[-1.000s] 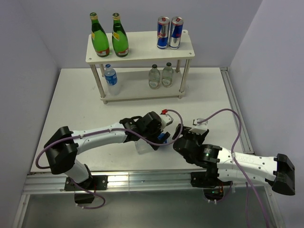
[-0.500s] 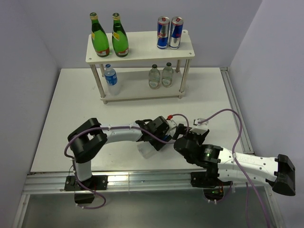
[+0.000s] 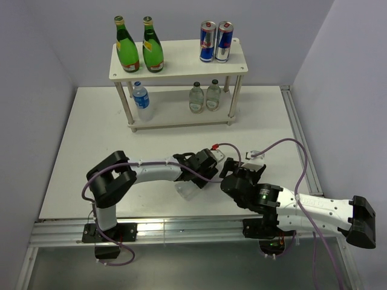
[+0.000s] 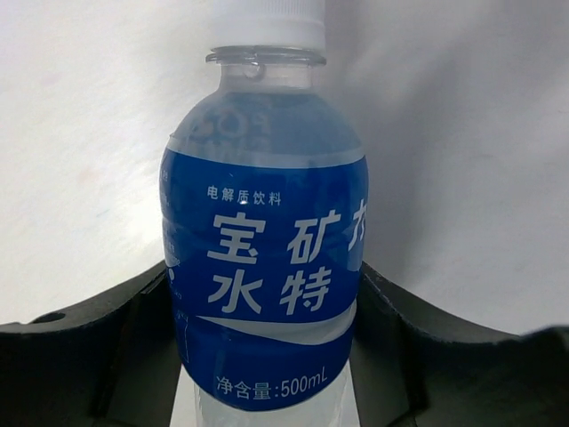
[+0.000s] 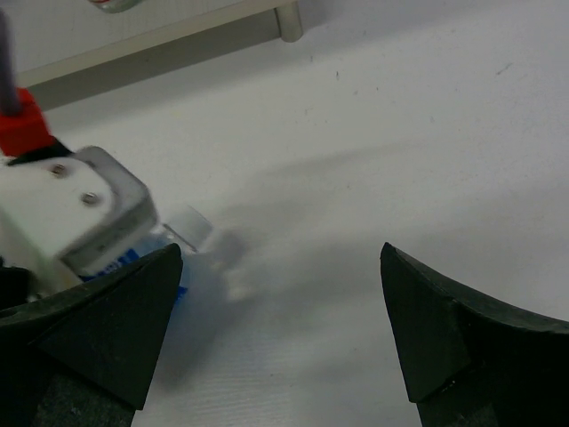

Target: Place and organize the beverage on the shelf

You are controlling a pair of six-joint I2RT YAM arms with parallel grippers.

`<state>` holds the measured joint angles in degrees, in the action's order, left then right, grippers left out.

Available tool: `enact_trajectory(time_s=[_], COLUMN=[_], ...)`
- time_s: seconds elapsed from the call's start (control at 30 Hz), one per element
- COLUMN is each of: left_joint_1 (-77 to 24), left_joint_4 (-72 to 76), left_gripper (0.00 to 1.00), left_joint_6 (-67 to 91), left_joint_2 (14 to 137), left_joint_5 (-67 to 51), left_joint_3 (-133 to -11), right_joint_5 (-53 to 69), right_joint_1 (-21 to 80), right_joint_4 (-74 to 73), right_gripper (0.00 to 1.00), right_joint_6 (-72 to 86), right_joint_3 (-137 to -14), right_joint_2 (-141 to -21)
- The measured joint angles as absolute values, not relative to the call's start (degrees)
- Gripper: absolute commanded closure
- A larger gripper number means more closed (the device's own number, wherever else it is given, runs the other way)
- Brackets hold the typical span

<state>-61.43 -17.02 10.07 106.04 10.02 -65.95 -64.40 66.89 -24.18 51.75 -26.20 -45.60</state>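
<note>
I need to carry the bottle outward with my left gripper to the free spot on the lower board, tilting it upright, and let it go beside its blue-labelled match.
My left gripper (image 3: 201, 173) is shut on a clear plastic bottle (image 3: 188, 188) with a blue label, low over the table's front middle. In the left wrist view the bottle (image 4: 265, 267) fills the frame, with its white cap up and a black finger (image 4: 116, 338) pressed on each side. My right gripper (image 3: 232, 172) is open and empty just right of it. In the right wrist view (image 5: 280, 338) the bottle's cap (image 5: 188, 228) shows at the left. The cream shelf (image 3: 181, 66) stands at the back. It holds two green bottles (image 3: 127, 54), another blue-labelled bottle (image 3: 142, 101) and two clear pale bottles (image 3: 196, 98).
Two blue-and-silver cans (image 3: 216, 42) stand on the shelf's top board at the right. The shelf's foot (image 5: 286, 20) shows at the top of the right wrist view. A metal rail (image 3: 181, 232) runs along the table's near edge. Walls close in at left, right and back.
The left arm's elbow has risen and folded, and its gripper has moved a little right with the bottle. The right arm has hardly moved.
</note>
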Motion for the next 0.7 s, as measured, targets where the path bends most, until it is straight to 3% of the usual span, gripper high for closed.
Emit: enact_trajectory(time_s=[0.2,0.33,0.53,0.7], left_joint_1=[-61.3,-61.2,-60.8,-57.1], left_joint_4=[-20.1,-13.6,27.6,56.5], left_gripper=[1.00,1.00,1.00,1.00], left_joint_6=[12.0,11.2,-2.1,-14.4], left_joint_2=[95.0,81.5,63.1,69.9], left_joint_5=[25.1,35.7,47.4,48.6], left_joint_3=[-64.0,-62.8,-45.2,-34.9], right_joint_5=[-64.4,-64.4,-64.4,-64.4], right_joint_1=[66.9,66.9,66.9,66.9], right_joint_4=[-24.1,-24.0,-24.0,-23.9], right_gripper=[0.00,0.00,0.00,0.00], right_joint_6=[51.7,51.7,51.7,51.7], right_joint_3=[-26.2,-26.2,-26.2,-26.2], right_joint_2=[-46.3,-46.4,-46.9,-47.2])
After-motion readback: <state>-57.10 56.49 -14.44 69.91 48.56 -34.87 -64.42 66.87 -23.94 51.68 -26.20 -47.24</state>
